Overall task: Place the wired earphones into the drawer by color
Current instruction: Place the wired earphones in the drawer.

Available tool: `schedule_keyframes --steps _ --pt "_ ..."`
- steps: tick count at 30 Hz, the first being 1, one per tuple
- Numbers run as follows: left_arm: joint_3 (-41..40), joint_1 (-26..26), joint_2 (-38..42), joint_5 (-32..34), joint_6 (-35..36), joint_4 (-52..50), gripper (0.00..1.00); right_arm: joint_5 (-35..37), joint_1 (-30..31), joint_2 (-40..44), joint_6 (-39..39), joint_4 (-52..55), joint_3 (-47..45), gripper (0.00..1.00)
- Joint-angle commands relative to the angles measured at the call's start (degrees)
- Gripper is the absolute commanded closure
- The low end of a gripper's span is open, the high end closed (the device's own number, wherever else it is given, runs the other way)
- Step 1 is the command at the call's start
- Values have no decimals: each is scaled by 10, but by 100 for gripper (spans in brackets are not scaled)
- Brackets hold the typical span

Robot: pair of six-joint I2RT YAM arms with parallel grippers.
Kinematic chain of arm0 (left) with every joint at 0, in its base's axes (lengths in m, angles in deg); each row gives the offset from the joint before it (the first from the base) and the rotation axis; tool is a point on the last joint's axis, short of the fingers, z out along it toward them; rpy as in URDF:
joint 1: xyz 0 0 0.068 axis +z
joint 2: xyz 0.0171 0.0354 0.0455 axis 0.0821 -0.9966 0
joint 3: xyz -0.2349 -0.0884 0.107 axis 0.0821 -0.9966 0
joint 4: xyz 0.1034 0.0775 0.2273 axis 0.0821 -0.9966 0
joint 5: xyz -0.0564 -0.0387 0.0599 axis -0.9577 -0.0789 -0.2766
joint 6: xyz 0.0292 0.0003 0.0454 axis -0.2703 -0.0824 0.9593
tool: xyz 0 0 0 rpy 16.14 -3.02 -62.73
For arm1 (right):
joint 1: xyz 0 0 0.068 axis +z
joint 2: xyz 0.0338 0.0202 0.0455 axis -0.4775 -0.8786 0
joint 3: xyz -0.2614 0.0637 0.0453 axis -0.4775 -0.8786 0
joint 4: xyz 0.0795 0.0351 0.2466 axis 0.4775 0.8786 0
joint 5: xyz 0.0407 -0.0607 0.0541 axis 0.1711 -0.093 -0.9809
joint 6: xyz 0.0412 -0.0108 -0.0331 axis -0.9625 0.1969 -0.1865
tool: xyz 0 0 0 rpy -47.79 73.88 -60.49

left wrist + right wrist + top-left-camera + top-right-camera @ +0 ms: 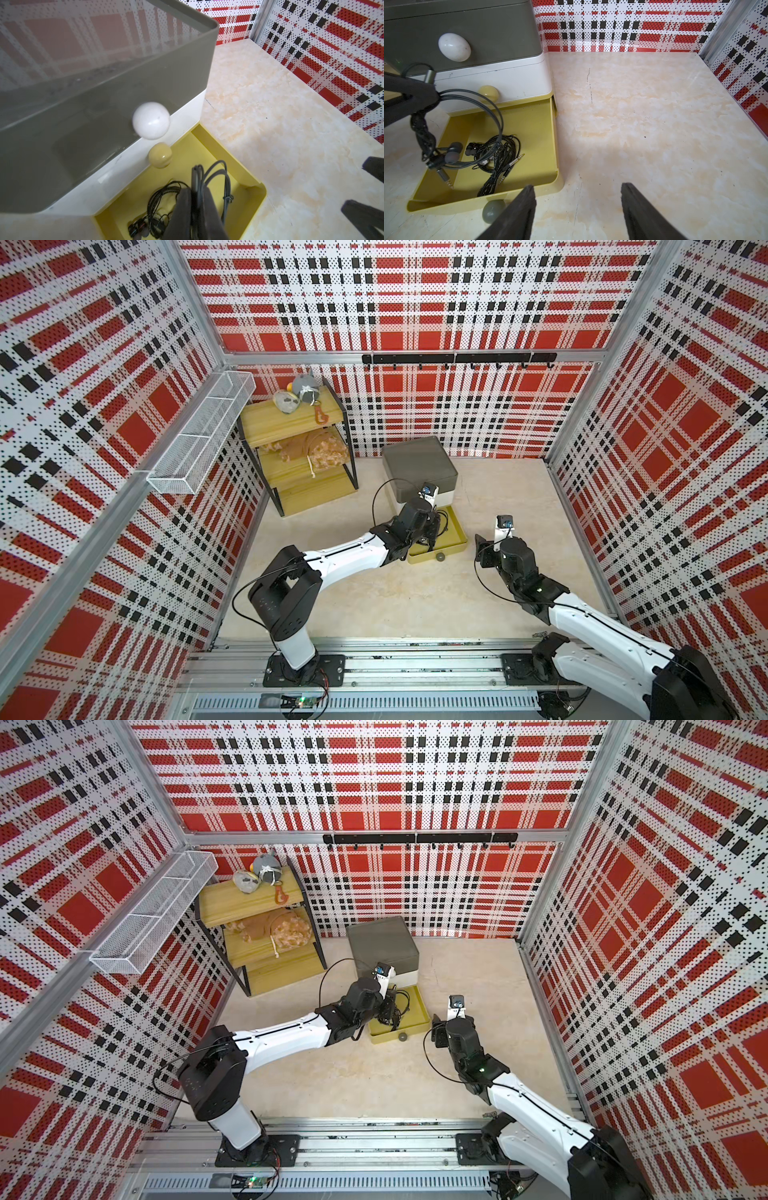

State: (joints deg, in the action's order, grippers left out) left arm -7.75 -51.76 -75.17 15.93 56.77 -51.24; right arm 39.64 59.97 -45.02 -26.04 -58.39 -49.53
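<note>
The open mustard level lies below my left gripper, which should lower a little toward its bottom next and release the dangling dark bundle.
The drawer (417, 464) stands at the back of the table, its dark grey and white tiers shut. Its mustard tier (529, 116) is pulled out towards me. One black bundle of wired earphones (500, 153) lies inside that tier. My left gripper (196, 193) hangs over the open tier, shut on a second dark bundle of earphones (452, 153), whose loops and earbuds dangle into it. In a top view the left gripper (430, 531) sits above the tier's left half. My right gripper (577, 187) is open and holds nothing, low over the table beside the tier's front right corner.
The tier's grey knob (493, 209) points at me near the right gripper's fingers (521, 207). A yellow wooden shelf rack (295, 456) with soft toys stands at the back left. A wire basket (203, 435) hangs on the left wall and a hook rail (457, 358) on the back wall.
</note>
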Motion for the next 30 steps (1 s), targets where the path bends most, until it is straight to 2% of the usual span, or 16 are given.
schedule_keyframes --steps 1,16,25,30 --pt "28 -5 -22 9 27 10 100 2 -3 5 0 -6 -8 29" --pt "59 -11 -77 23 32 0 99 4 -2 11 1 -4 -9 29" --pt "29 -11 -32 52 8 7 46 8 -2 22 10 11 -3 29" --pt "-23 -7 29 86 -15 27 25 -8 -2 38 -2 36 0 28"
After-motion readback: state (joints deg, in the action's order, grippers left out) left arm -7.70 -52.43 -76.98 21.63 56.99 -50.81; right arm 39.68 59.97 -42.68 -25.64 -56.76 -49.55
